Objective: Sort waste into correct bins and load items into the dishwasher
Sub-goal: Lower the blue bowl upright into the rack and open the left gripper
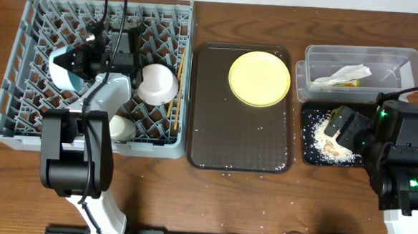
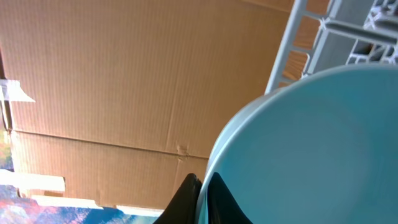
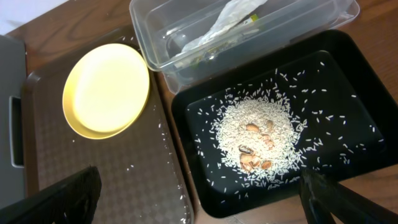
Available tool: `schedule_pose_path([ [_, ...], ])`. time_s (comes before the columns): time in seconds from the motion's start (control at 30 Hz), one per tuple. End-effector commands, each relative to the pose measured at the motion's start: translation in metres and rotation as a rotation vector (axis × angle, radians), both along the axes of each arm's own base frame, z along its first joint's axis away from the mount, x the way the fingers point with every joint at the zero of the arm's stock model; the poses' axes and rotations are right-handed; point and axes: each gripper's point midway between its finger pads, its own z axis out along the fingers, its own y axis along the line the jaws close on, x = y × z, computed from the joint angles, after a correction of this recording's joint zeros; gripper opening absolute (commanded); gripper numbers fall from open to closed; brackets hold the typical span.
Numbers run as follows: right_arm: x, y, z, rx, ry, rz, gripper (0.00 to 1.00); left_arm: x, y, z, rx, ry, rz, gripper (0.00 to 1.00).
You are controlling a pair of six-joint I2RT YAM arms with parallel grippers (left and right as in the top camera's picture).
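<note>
The light blue bowl (image 1: 64, 70) is apart from the white bowl. It goes toward the white bowl next in my left gripper, then down onto the rack's wires.
My left gripper (image 1: 87, 55) is over the grey dish rack (image 1: 23, 114), shut on the rim of the light blue bowl (image 1: 64, 70). The left wrist view shows its jaws (image 2: 204, 194) pinching the bowl's edge (image 2: 311, 143). A white bowl (image 1: 157, 83), a white cup (image 1: 121, 129) and chopsticks (image 1: 174, 94) are in the rack. The yellow plate (image 1: 259, 78) (image 3: 106, 87) lies on the brown tray. My right gripper (image 1: 341, 124) (image 3: 199, 205) is open and empty over the black tray (image 1: 307, 154) (image 3: 348, 74), which holds rice scraps (image 3: 258, 137). The clear tub (image 1: 405, 59) (image 3: 161, 25) holds the napkin (image 1: 344, 72) (image 3: 227, 22) and wrapper (image 1: 350, 83).
The dark brown serving tray (image 1: 240, 140) (image 3: 124, 174) lies between the rack and the bins, with a few stray rice grains on it. Wooden table (image 1: 262, 198) surrounds everything. A cardboard wall fills the background of the left wrist view (image 2: 93, 81).
</note>
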Motion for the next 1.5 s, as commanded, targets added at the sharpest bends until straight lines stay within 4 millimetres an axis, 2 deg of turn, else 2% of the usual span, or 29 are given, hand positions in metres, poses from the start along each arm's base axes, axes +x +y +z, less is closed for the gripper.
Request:
schedule_pose_path([
  [0.0, 0.0, -0.005, 0.0, -0.01, 0.001, -0.014, 0.99, 0.002, -0.011, -0.019, -0.025, -0.01, -0.039, 0.07],
  [0.23, 0.0, -0.005, 0.0, -0.01, 0.001, -0.014, 0.99, 0.01, -0.029, -0.022, -0.039, -0.023, -0.093, 0.09],
  [0.4, 0.0, -0.005, 0.0, -0.01, 0.001, -0.014, 0.99, 0.015, -0.039, -0.02, -0.041, -0.056, -0.117, 0.25],
  [0.43, 0.0, -0.005, 0.0, -0.01, 0.001, -0.014, 0.99, 0.02, -0.049, -0.013, -0.044, -0.102, -0.142, 0.35],
  [0.57, 0.0, -0.005, 0.0, -0.01, 0.001, -0.014, 0.99, 0.028, -0.085, 0.016, -0.065, -0.225, -0.23, 0.44],
  [0.7, 0.0, -0.005, 0.0, -0.01, 0.001, -0.014, 0.99, 0.023, -0.121, 0.051, -0.103, -0.349, -0.321, 0.45],
  [0.8, 0.0, -0.005, 0.0, -0.01, 0.001, -0.014, 0.99, 0.018, -0.133, 0.062, -0.111, -0.355, -0.352, 0.45],
  [0.87, 0.0, -0.005, 0.0, -0.01, 0.001, -0.014, 0.99, 0.014, -0.134, 0.065, -0.107, -0.346, -0.351, 0.45],
  [0.97, 0.0, -0.005, 0.0, -0.01, 0.001, -0.014, 0.99, 0.01, -0.131, 0.063, -0.103, -0.337, -0.338, 0.31],
  [1.03, 0.0, -0.005, 0.0, -0.01, 0.001, -0.014, 0.99, 0.007, -0.129, 0.064, -0.111, -0.36, -0.332, 0.27],
  [1.2, 0.0, -0.005, 0.0, -0.01, 0.001, -0.014, 0.99, -0.001, -0.128, 0.086, -0.187, -0.493, -0.361, 0.28],
  [1.23, 0.0, -0.005, 0.0, -0.01, 0.001, -0.014, 0.99, -0.005, -0.125, 0.093, -0.242, -0.539, -0.384, 0.32],
  [1.3, 0.0, -0.005, 0.0, -0.01, 0.001, -0.014, 0.99, -0.007, -0.122, 0.093, -0.373, -0.574, -0.432, 0.34],
  [1.33, 0.0, -0.005, 0.0, -0.01, 0.001, -0.014, 0.99, -0.007, -0.128, 0.073, -0.637, -0.583, -0.496, 0.34],
  [1.37, 0.0, -0.005, 0.0, -0.01, 0.001, -0.014, 0.99, -0.007, -0.133, 0.066, -0.739, -0.576, -0.518, 0.32],
  [1.4, 0.0, -0.005, 0.0, -0.009, 0.001, -0.015, 0.99, -0.004, -0.16, 0.045, -1.068, -0.513, -0.618, 0.19],
  [1.47, 0.0, -0.005, 0.0, -0.01, 0.001, -0.014, 0.99, -0.004, -0.174, 0.036, -1.282, -0.478, -0.677, 0.08],
])
